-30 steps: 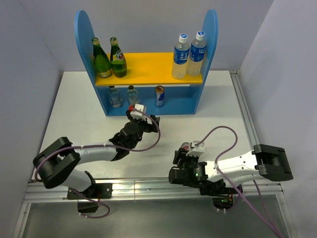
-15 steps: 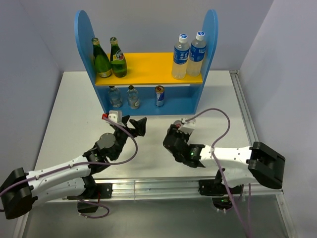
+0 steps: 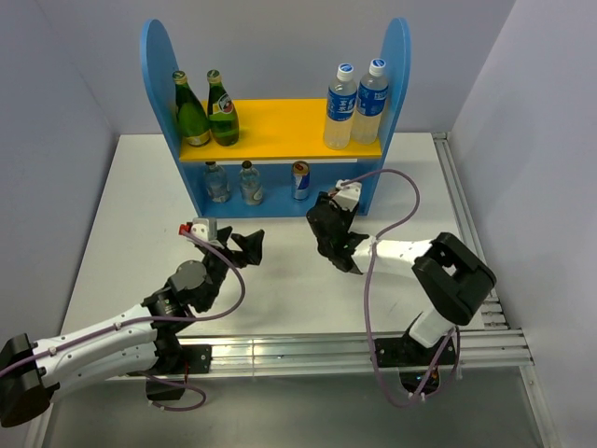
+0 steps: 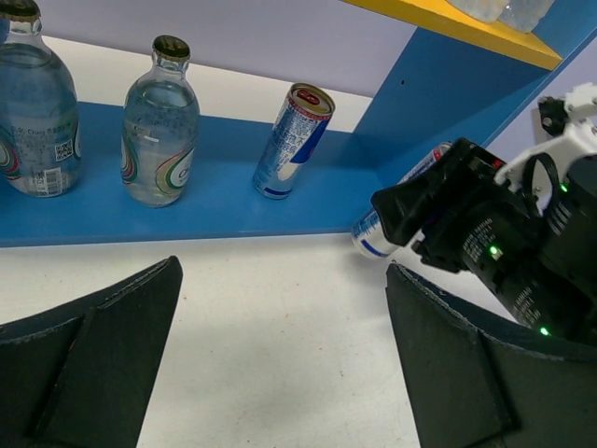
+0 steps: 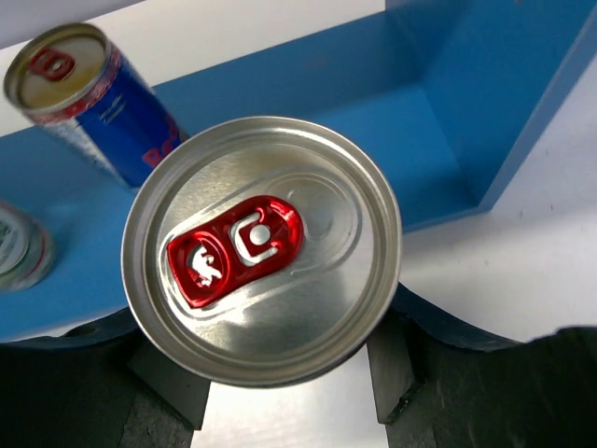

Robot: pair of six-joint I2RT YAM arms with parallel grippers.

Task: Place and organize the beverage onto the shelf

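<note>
My right gripper needs to move outward and toward the standing can next, onto the bare board beside it, because the can I'm holding is still in front of the lower level.
The blue shelf [image 3: 157, 75] stands at the back. Two dark green bottles [image 3: 191, 112] stand on the left of its yellow board [image 3: 280, 126]. On the lower level stand two short clear bottles [image 3: 215, 182] and one can [image 3: 300, 180]; these also show in the left wrist view, the bottles [image 4: 159, 135] and the can [image 4: 294, 140]. My right gripper [image 3: 331, 233] is shut on the second can [image 5: 261, 247] and holds it just in front of the lower level, right of the standing can [image 5: 89, 98]. My left gripper [image 3: 250, 245] is open and empty over the table.
Two taller clear bottles with blue caps [image 3: 340, 107] stand on the right of the yellow board. The shelf's right side panel [image 3: 396, 84] is close beside the held can. A metal rail [image 3: 457, 215] runs along the table's right edge.
My right arm has swung from the front of the table up to the shelf's lower level with the can. My left arm has drawn back from the shelf, to the left.
</note>
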